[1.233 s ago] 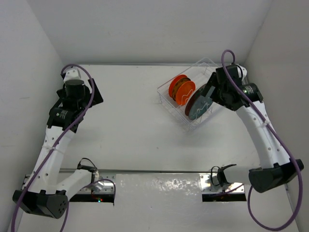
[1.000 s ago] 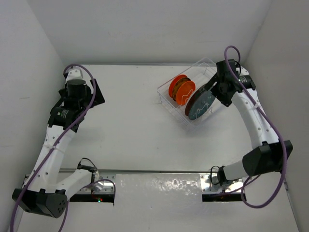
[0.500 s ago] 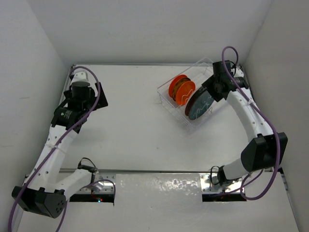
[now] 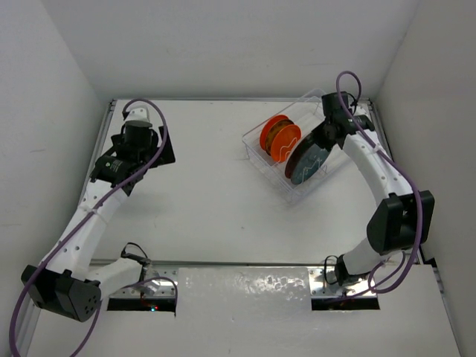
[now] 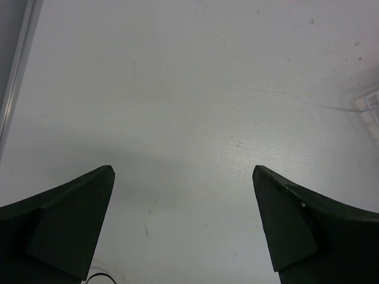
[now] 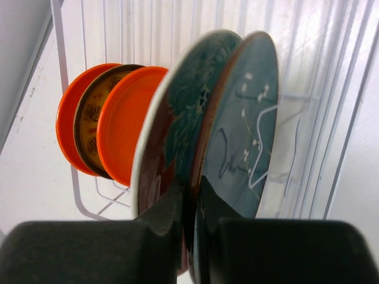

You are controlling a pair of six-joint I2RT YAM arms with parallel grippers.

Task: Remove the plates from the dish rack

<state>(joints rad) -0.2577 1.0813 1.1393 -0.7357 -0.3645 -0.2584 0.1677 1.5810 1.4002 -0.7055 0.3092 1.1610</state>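
The right gripper lifts clear of the dish rack's wires next. It then crosses left in the top view to bare table beside the dish rack, lowers and releases.
The clear dish rack [image 4: 254,149] sits at the far right of the table, with the plates standing on edge in it. In the right wrist view two large plates stand side by side: a white-rimmed dark red and teal plate [image 6: 177,112] and a red-rimmed grey-teal plate with white lines [image 6: 246,124]. My right gripper [image 6: 192,204] is shut on the rim of the red-rimmed plate, one finger between the two large plates. Two small orange plates [image 6: 127,130] and an amber, brown-rimmed plate [image 6: 92,127] stand further left. My left gripper [image 5: 183,219] hangs open over bare table.
The rack's wire tines [image 6: 148,35] and clear wall [image 6: 331,118] crowd close round the plates. A corner of the rack [image 5: 370,109] shows at the right edge of the left wrist view. Grey walls enclose the table on three sides.
My right gripper has closed onto the large plate's rim, the wrist settling lower over the rack. The left arm has moved slightly to the right, still open.
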